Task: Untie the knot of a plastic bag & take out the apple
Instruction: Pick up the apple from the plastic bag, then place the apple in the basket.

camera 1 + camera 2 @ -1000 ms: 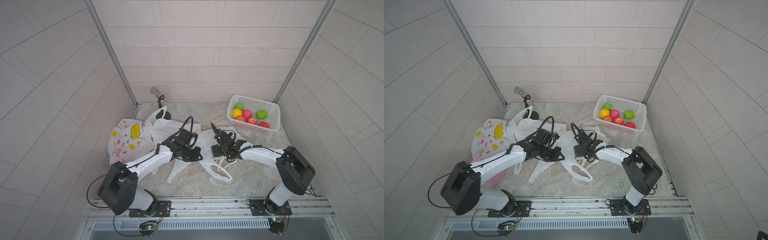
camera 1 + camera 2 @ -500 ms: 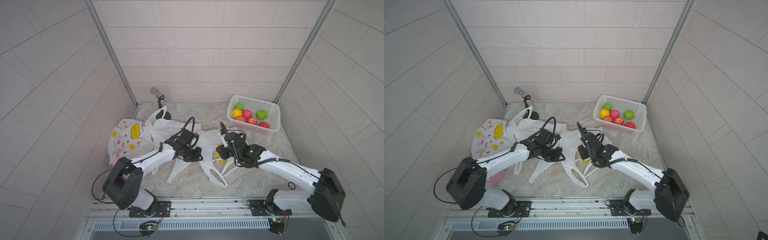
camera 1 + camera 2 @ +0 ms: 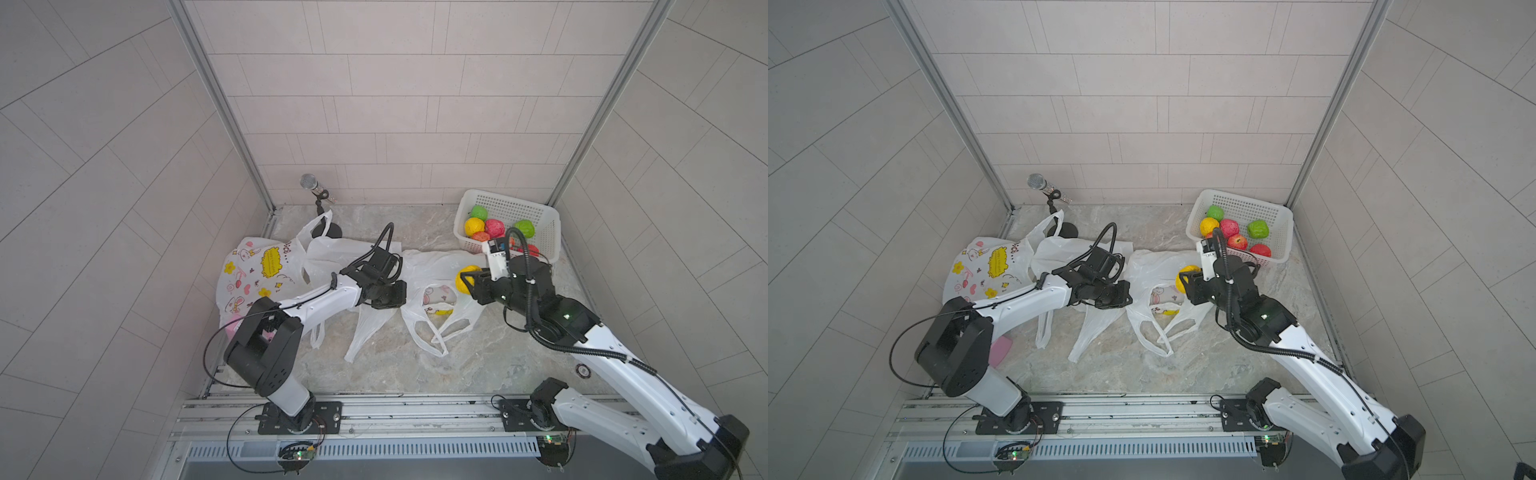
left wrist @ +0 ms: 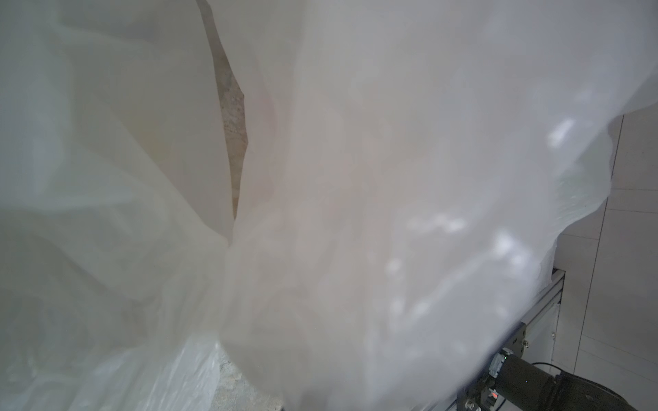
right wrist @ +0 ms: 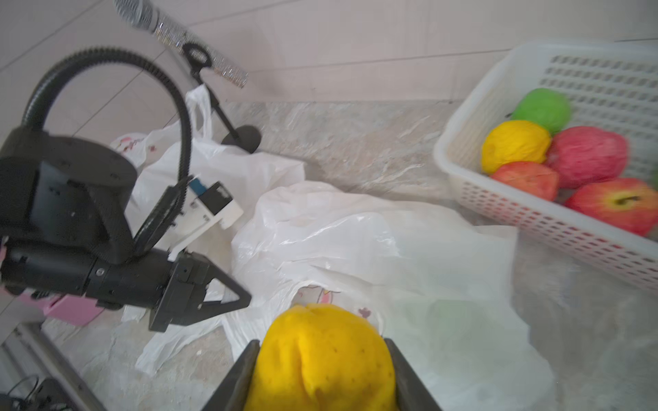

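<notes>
The apple [image 3: 1188, 272] in the robot's right gripper will next go outward over the gap [image 3: 1246, 232] beside the pink fruit and be released, since the basket where fruits lie stands there.
The white plastic bag [image 3: 432, 266] [image 3: 1152, 266] [image 5: 356, 242] lies flattened in the middle of the floor, its handle loops [image 3: 432, 336] loose toward the front. My right gripper [image 3: 464, 280] [image 3: 1185, 277] [image 5: 320, 363] is shut on a yellow apple [image 3: 467, 276] [image 3: 1188, 272] [image 5: 320, 341], held just above the bag's right side. My left gripper [image 3: 400, 293] [image 3: 1126, 294] [image 5: 244, 300] is shut, its tips at the bag's left edge. Bag film [image 4: 356, 178] covers the left wrist view and hides those jaws.
A white basket [image 3: 540, 216] [image 5: 463, 142] with several coloured fruits stands at the back right. A microphone on a stand [image 3: 309, 183] is at the back left. A cartoon-printed bag [image 3: 257, 270], another white bag [image 3: 332, 253] and a pink object [image 3: 1000, 349] lie left.
My right gripper closed on the yellow apple inside the bag, then drew back to the right and up with it. The left arm has shifted, its elbow moving to the right and back.
</notes>
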